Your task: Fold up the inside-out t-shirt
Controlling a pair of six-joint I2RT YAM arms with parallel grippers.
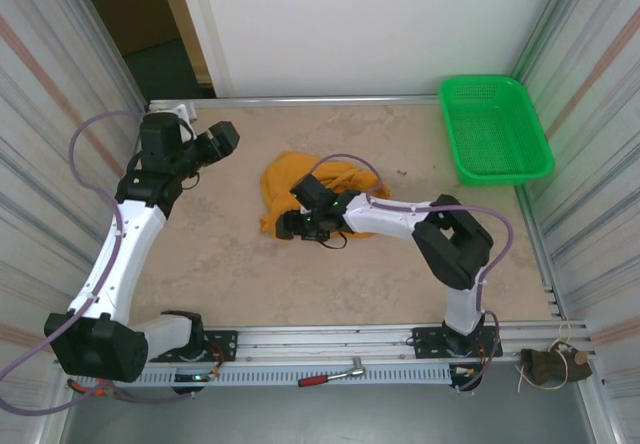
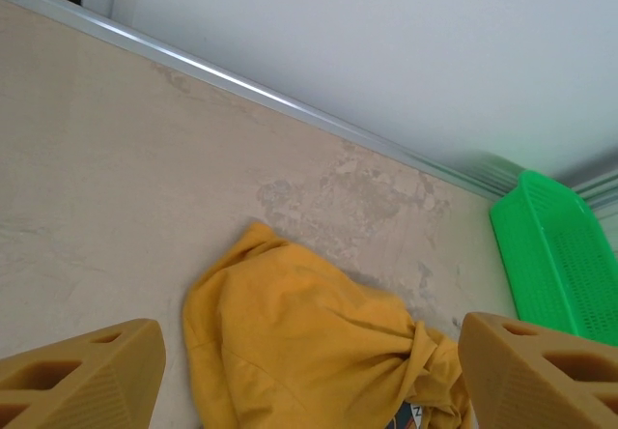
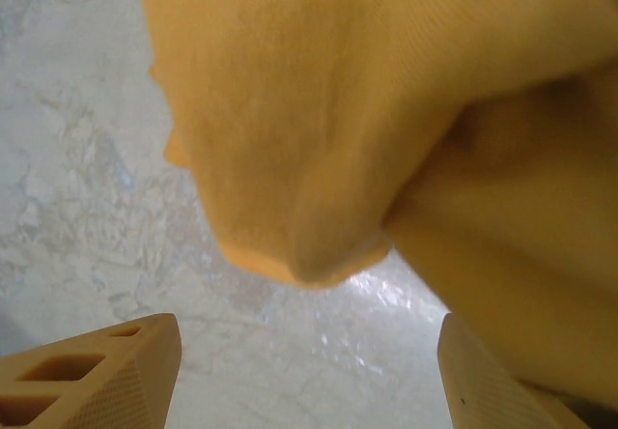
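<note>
I need to lower my right gripper next and close it on the rounded fold of the t-shirt. The fold is just below my gripper and faces the gap between its fingers.
The inside-out t-shirt (image 1: 312,186) is a crumpled orange-yellow heap in the middle of the table. My left gripper (image 1: 228,140) hovers off to the shirt's left, apart from it. In the left wrist view its fingers (image 2: 85,376) stand wide open, and the t-shirt (image 2: 299,337) lies ahead on the table between them, bunched into a twist at its right end. My right gripper (image 1: 291,227) is at the shirt's near-left edge. In the right wrist view its fingers (image 3: 97,376) are open over bare table, with a rounded fold of the t-shirt (image 3: 319,110) just beyond them.
A green plastic basket (image 1: 495,129) stands at the far right corner, also seen as the basket (image 2: 560,255) in the left wrist view. Metal-framed walls close the table on the left, right and back. A red-handled tool (image 1: 335,375) lies on the near rail.
</note>
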